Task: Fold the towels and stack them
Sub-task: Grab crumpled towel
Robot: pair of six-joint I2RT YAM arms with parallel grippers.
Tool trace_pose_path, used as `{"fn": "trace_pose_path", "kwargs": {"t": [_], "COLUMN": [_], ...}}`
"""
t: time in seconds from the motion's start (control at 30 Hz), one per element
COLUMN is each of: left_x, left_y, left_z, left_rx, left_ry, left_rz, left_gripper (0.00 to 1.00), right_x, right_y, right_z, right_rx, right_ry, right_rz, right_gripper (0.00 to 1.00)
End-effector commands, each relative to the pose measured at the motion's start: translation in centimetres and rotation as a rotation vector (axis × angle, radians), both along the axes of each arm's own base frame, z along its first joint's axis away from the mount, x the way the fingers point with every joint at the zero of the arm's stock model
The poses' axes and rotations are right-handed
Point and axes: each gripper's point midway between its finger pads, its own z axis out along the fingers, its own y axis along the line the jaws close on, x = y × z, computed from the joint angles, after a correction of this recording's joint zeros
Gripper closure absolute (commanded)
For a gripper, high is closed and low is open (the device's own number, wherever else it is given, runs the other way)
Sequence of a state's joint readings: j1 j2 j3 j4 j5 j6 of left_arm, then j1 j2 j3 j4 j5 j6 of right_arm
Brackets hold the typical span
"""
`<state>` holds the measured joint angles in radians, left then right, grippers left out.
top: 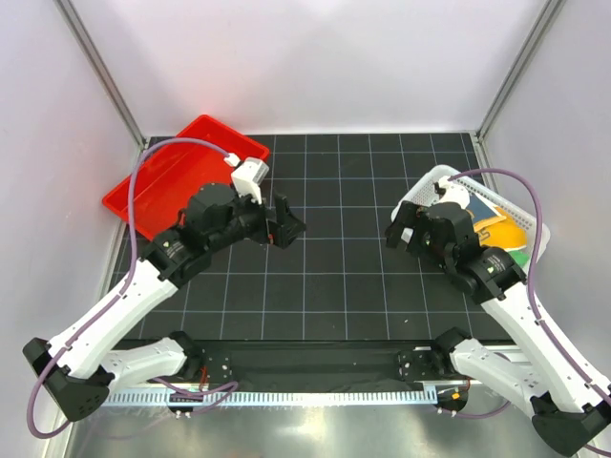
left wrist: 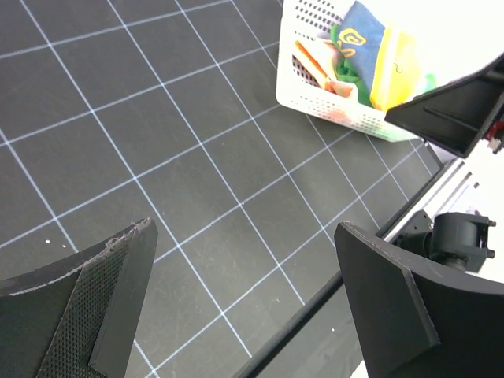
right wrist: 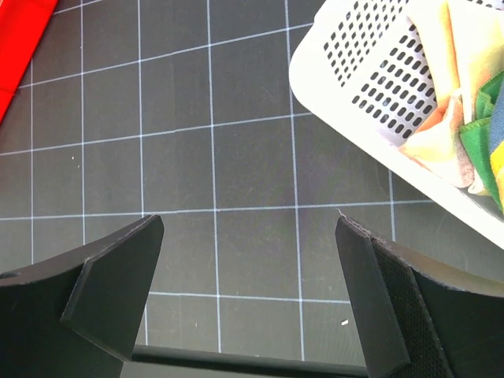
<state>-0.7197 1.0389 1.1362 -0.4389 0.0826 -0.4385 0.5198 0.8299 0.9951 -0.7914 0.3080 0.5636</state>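
My right gripper moves to the right in the top view and down onto the yellow and blue towel [top: 491, 220] next, since that towel tops the heap.
The towels [top: 500, 229] lie crumpled together inside a white perforated basket [top: 429, 182] at the right of the black grid mat. Yellow, green and orange cloth shows there. In the left wrist view the towels [left wrist: 370, 59] fill the basket [left wrist: 315, 106] at the top right. In the right wrist view the towels [right wrist: 461, 126] lie within the wall of the basket [right wrist: 370, 79]. My left gripper [top: 289, 222] hovers open over the middle of the mat, nothing between its fingers [left wrist: 244, 228]. My right gripper [top: 394, 230] is open and empty [right wrist: 250, 220], just left of the basket.
A red plastic tray [top: 170, 177] sits at the back left, behind the left arm, and its corner [right wrist: 20, 47] shows in the right wrist view. Grey walls close in the sides and back. A black rail [top: 315, 355] runs along the near edge.
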Motion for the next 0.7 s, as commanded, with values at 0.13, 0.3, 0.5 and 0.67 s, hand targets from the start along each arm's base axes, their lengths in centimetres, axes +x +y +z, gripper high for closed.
{"fn": "trace_pose_path", "kwargs": {"t": [0.13,0.3,0.5,0.67], "left_x": [-0.1,-0.3,-0.2,-0.3], "left_y": [-2.9,-4.1,-4.8,-5.5], "left_z": [-1.9,-3.0,-6.2,-7.5], "left_rx": [-0.132,-0.14,-0.147,-0.136], "left_ry": [0.1,0.188,0.294,0.349], "left_rz": [-0.052,-0.079,-0.052,-0.07], "left_gripper": [0.0,0.02,0.02,0.05], "right_x": [3.0,5.6,6.2,5.2], "right_y": [-1.6,-7.1,-15.2,-20.1], "right_z": [0.2,-0.2,-2.5,-4.5], "right_rx": [-0.05,-0.24,-0.241,-0.153], "right_ry": [-0.058,0.044,0.173,0.213], "right_rz": [-0.172,-0.424,-0.664,-0.83], "right_gripper": [0.0,0.02,0.27,0.36]}}
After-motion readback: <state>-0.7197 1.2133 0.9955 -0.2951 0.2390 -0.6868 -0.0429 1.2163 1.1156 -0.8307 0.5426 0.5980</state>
